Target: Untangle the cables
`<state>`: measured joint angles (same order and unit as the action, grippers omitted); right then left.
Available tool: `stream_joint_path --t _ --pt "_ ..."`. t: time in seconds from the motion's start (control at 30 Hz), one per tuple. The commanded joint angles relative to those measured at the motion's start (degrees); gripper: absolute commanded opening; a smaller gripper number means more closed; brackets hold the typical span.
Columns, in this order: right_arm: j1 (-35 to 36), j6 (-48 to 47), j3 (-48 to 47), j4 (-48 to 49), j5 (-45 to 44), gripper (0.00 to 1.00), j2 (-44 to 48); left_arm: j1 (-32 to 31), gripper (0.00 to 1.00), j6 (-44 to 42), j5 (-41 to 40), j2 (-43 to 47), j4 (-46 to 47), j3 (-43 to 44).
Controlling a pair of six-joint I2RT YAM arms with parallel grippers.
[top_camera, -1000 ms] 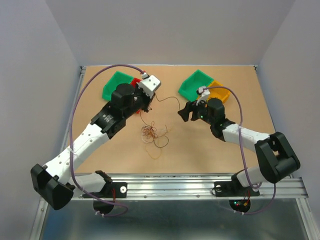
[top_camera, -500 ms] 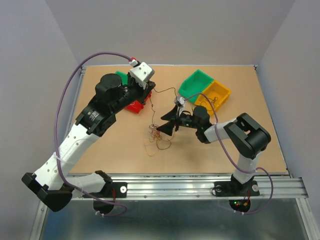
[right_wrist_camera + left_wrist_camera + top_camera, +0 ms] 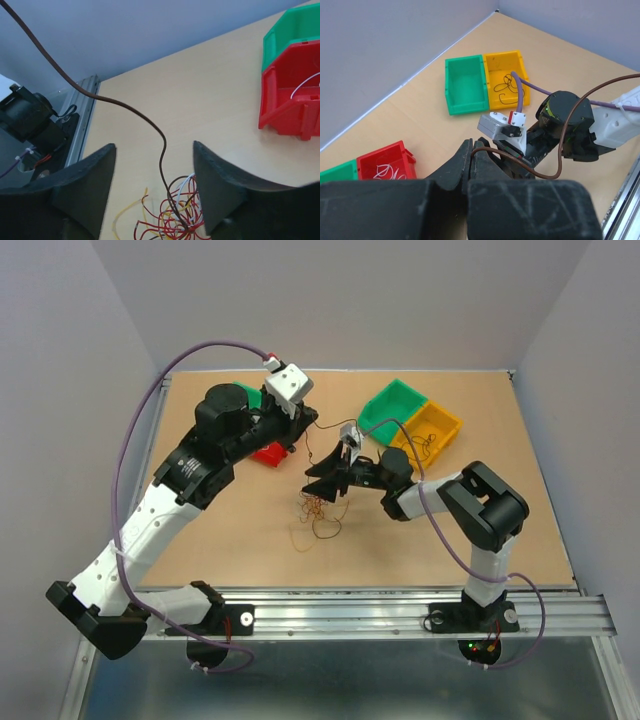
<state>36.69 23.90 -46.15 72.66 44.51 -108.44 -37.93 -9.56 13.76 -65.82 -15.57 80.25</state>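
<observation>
My left gripper will next go outward and down toward the bare tabletop (image 3: 298,464) (image 3: 431,159) beside the red bin and let go of the brown wire's end, because that spot is clear of the tangled wires.
The cables are a small clump (image 3: 315,508) of thin red, yellow, white and brown wires on the table, with loose loops trailing toward the front. It also shows in the right wrist view (image 3: 176,220). One brown wire (image 3: 161,145) rises out of the clump to my left gripper (image 3: 296,432), which is shut on its end and held above the table; the pinched wire shows at the fingertips (image 3: 471,150). My right gripper (image 3: 322,482) is open and sits low, just above the clump. In the right wrist view, the gripper (image 3: 153,146) straddles the brown wire.
A green bin (image 3: 390,405) and a yellow bin (image 3: 432,428) holding a dark wire stand at the back right. A red bin (image 3: 268,452) with a white wire, and another green bin (image 3: 250,392), sit under my left arm.
My right arm swung left from near the yellow bin to over the clump, gripper open. My left arm rose with the brown wire, drawing it up from the clump.
</observation>
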Motion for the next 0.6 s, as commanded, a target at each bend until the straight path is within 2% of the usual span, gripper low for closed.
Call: stream_joint_path --t 0.0,0.03,0.07,0.17,0.2,0.27,0.37,0.57 --pt "0.58 0.79 -2.98 7.32 -0.31 0.56 -0.80 -0.48 0.00 1.12 1.62 0.08 1.86 3.69" --pt "0.75 1.14 -2.98 7.32 -0.04 0.50 -0.89 -0.48 0.00 1.12 1.27 -0.18 2.04 3.77" --pt "0.84 1.24 -2.63 7.32 0.05 0.35 -0.46 -0.48 0.00 1.04 -0.12 -0.36 2.30 3.60" --pt "1.11 1.41 -0.61 7.32 -0.30 0.15 1.38 -0.56 0.00 0.60 -3.90 -1.84 3.96 2.99" --pt "1.45 1.50 1.48 7.32 -1.09 0.05 3.48 -0.30 0.00 0.51 -7.57 -2.55 4.93 2.72" --pt "2.33 1.59 3.69 7.23 -2.23 0.01 5.69 0.14 0.00 0.42 -10.33 -5.18 5.64 2.55" --pt "3.39 2.64 8.17 6.01 -5.65 0.01 10.78 1.37 0.00 0.42 -12.26 -9.84 7.57 1.58" --pt "3.83 5.72 12.75 1.53 -9.88 0.01 18.95 5.58 0.00 2.70 -9.55 -20.72 7.75 3.86"
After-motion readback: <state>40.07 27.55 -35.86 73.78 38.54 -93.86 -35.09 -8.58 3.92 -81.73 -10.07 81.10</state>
